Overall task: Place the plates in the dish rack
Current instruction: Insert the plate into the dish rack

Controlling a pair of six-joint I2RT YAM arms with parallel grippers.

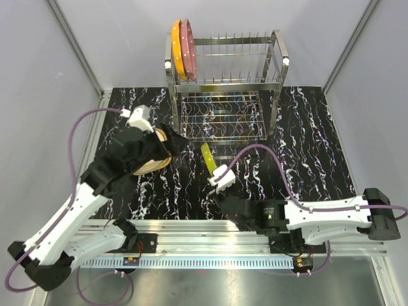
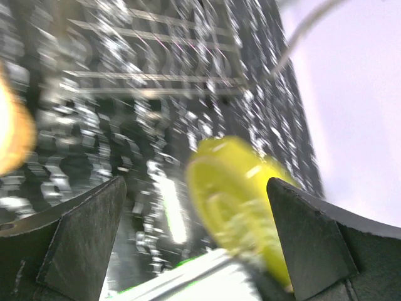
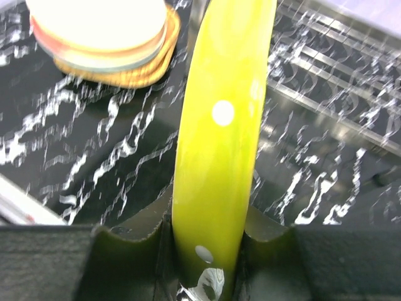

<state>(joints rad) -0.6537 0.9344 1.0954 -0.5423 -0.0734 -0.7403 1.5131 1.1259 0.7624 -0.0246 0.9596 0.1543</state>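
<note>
My right gripper should rise and move outward, then release the green plate in the slot beside the pink plate point(image 1: 189, 46), as the wires there are empty.
My right gripper point(image 1: 217, 173) is shut on a lime-green plate with white dots point(image 3: 219, 144), held on edge above the table in front of the dish rack point(image 1: 223, 80); the plate also shows in the top view point(image 1: 208, 157) and, blurred, in the left wrist view point(image 2: 241, 200). An orange plate point(image 1: 177, 50) and a pink plate point(image 1: 189, 46) stand upright at the left end of the rack's top tier. A stack of plates point(image 3: 106, 37) with a cream one on top lies on the table at left, partly hidden under my left arm. My left gripper point(image 2: 194, 244) is open and empty, to the left of the green plate.
The table point(image 1: 306, 153) is black marble-patterned with white veins. The rack's lower wire grid shelf point(image 1: 220, 115) sits inside its upright frame, below the top tier. White walls enclose the back and sides. A metal rail point(image 1: 210, 226) runs along the near edge.
</note>
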